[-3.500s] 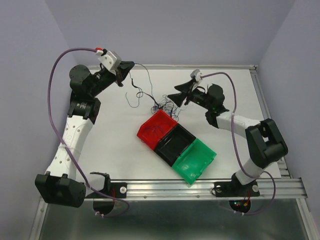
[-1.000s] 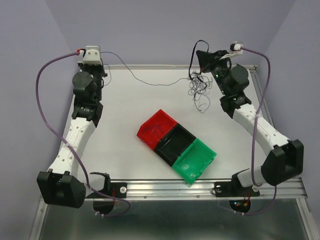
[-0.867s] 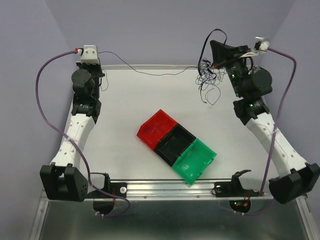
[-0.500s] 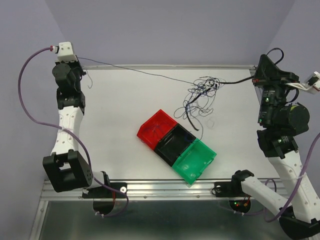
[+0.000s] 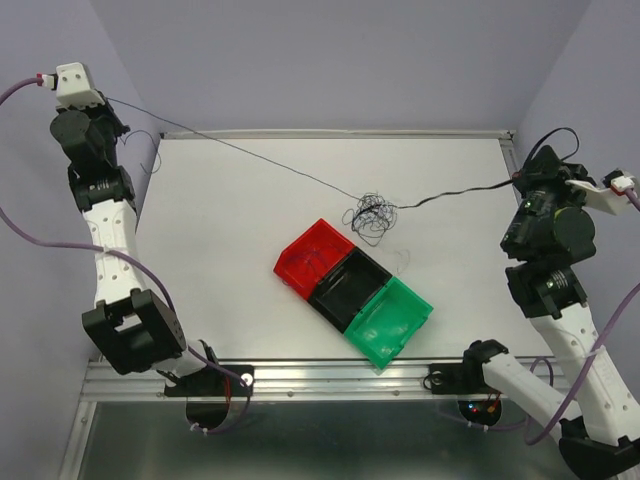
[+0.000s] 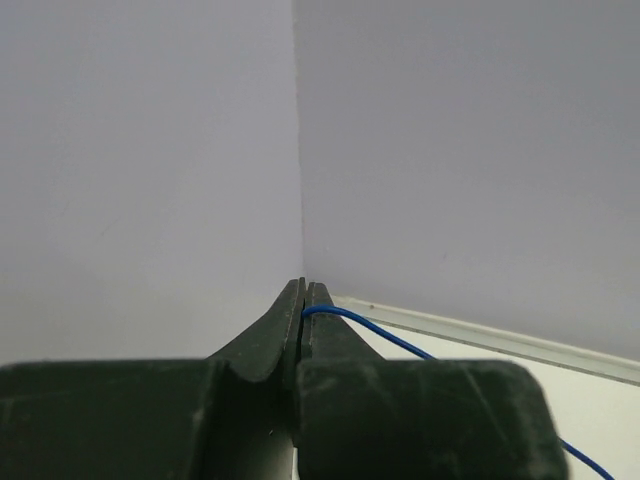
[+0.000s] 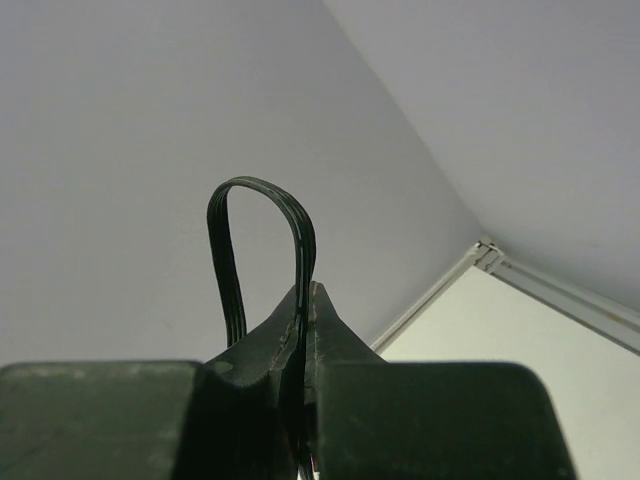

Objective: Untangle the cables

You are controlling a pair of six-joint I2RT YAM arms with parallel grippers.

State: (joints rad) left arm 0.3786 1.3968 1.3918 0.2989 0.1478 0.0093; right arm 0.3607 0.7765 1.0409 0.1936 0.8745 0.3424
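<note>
I will next lower my right gripper toward the knot over the open table (image 5: 428, 218) and then let go of the flat black cable, because it still runs into the knot.
The cables form a small dark knot (image 5: 370, 214) above the table, just beyond the red bin. One thin strand (image 5: 240, 148) runs taut from the knot up to my left gripper (image 5: 108, 101), raised high at the far left corner. In the left wrist view that gripper (image 6: 303, 291) is shut on a blue cable (image 6: 372, 329). A thicker black cable (image 5: 460, 192) stretches from the knot to my right gripper (image 5: 519, 180) at the right edge. That gripper (image 7: 308, 291) is shut on this flat black cable, which loops (image 7: 262, 187) above the fingertips.
A row of joined bins lies diagonally mid-table: red (image 5: 312, 257), black (image 5: 349, 284), green (image 5: 392, 317). A raised metal rail (image 5: 420, 375) runs along the near edge. Lilac walls close in on the left, back and right, near both raised wrists.
Both arms swung further apart, the left up and outward, the right higher and outward. The loose tangle has been drawn into a tighter, smaller knot that shifted slightly right.
</note>
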